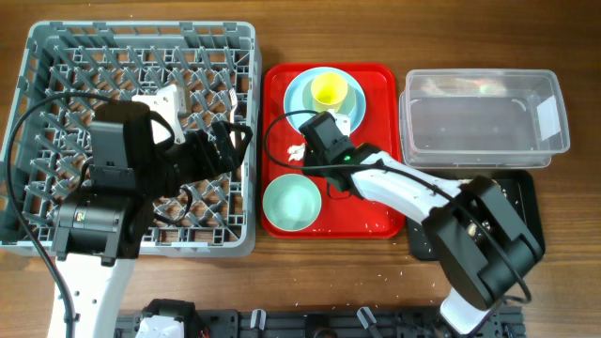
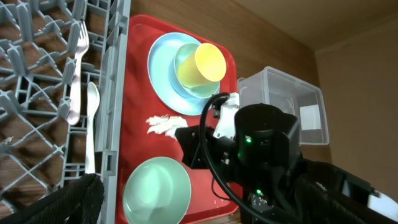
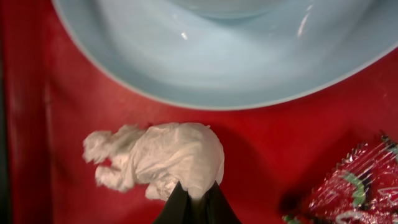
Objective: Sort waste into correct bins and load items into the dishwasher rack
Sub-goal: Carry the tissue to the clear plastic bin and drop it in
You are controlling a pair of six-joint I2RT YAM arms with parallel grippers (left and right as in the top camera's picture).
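Observation:
I will lift my right gripper and carry the tissue (image 1: 296, 151) over the clear tub (image 1: 483, 117), then release it, since the tub lies to the gripper's right in the overhead view.
My right gripper (image 3: 196, 198) is shut on the lower edge of the crumpled white tissue (image 3: 158, 162), which lies on the red tray just below the light blue plate (image 3: 224, 56). The red shiny wrapper (image 3: 351, 186) lies to its right. In the overhead view the right gripper (image 1: 308, 143) is over the tray beside the tissue (image 1: 296, 151). The yellow cup (image 1: 329, 90) sits in a pale green bowl on the plate. Another pale green bowl (image 1: 292, 203) is at the tray's front. My left gripper (image 1: 230, 141) hangs open and empty over the grey rack (image 1: 141, 239). The white fork (image 2: 78, 56) and spoon (image 2: 91, 106) lie in the rack.
The clear tub (image 1: 484, 122) stands right of the red tray (image 1: 376, 84). The black tray (image 1: 526, 192) lies in front of the tub, partly under my right arm. My two arms are close together on either side of the tray's left edge.

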